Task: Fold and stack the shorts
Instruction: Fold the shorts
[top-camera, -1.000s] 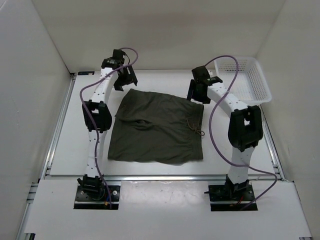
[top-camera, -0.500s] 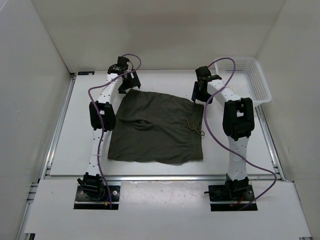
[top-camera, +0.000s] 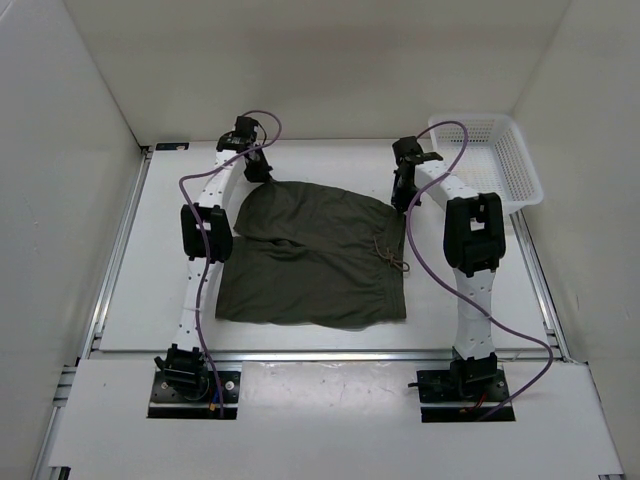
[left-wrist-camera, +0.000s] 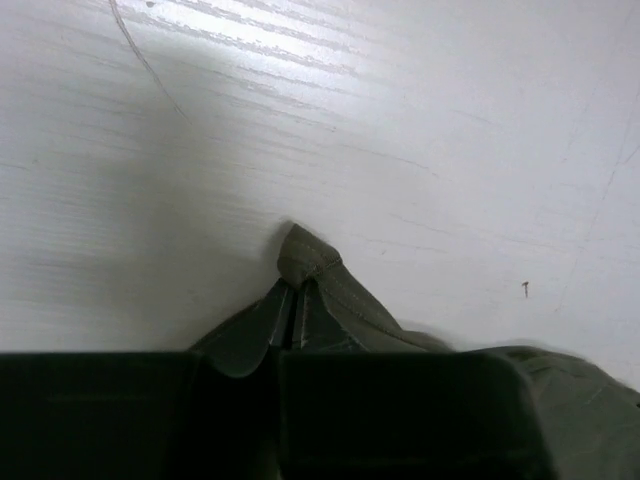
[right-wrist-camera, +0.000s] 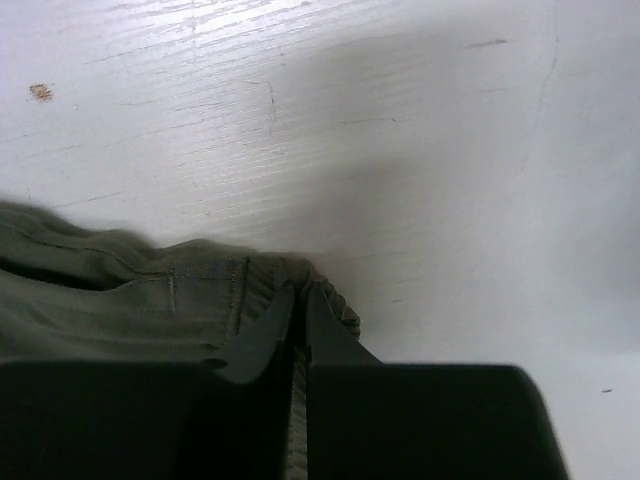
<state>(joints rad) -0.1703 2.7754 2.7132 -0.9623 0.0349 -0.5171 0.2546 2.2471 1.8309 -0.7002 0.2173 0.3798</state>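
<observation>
Next, my left gripper lifts the pinched corner, carries it back and releases it while still well above the table, since the near hem corner (top-camera: 222, 314) lies spread flat back from the gripper.
The dark olive-green shorts (top-camera: 320, 255) lie spread on the white table, waistband with light drawstring (top-camera: 393, 255) toward the right. My left gripper (top-camera: 258, 172) sits at the far left corner of the cloth, shut on a pinched hem corner (left-wrist-camera: 308, 255) that pokes out past its tips. At the far right corner my right gripper (top-camera: 402, 195) is shut on the gathered waistband (right-wrist-camera: 335, 300). In both wrist views the jaws stand nearly together with olive fabric between them (left-wrist-camera: 293, 318) (right-wrist-camera: 298, 310).
A white plastic basket (top-camera: 495, 155) stands at the back right, close to the right arm. White walls enclose the table on three sides. A metal rail (top-camera: 110, 270) runs along the left edge of the table.
Both arms reached forward and down to the far corners of the shorts. Both grippers, open earlier, have shut on the fabric. The far left corner is slightly bunched.
</observation>
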